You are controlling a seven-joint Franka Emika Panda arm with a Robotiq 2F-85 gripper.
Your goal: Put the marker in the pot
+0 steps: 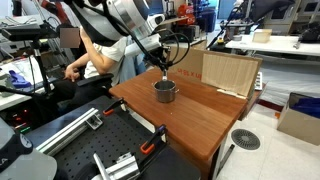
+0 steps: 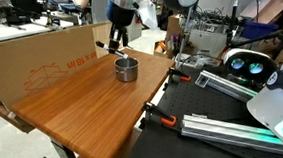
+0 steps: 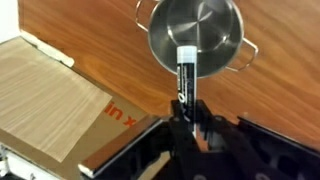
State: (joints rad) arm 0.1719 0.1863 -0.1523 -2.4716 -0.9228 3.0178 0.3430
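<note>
My gripper needs to go down to the pot's opening [image 2: 126, 61] [image 3: 203, 30] and release the marker there, since the marker's tip is still above the rim of the pot.
The silver-grey metal pot [image 1: 165, 92] stands on the wooden table [image 1: 190, 115]; it also shows in an exterior view [image 2: 127, 69] and in the wrist view [image 3: 196, 38]. My gripper [image 1: 163, 71] hangs right above the pot, seen too in an exterior view [image 2: 118, 49]. In the wrist view my gripper [image 3: 187, 108] is shut on the marker [image 3: 184, 72], a slim black stick with a pale tip. The marker points down over the pot's open mouth, tip above the rim.
A cardboard box [image 1: 228, 72] stands upright along the table's back edge, behind the pot, also in an exterior view [image 2: 40, 56] and the wrist view [image 3: 50, 100]. A person [image 1: 95, 60] sits behind the table. Metal rails and clamps [image 1: 110, 150] lie at the table's edge.
</note>
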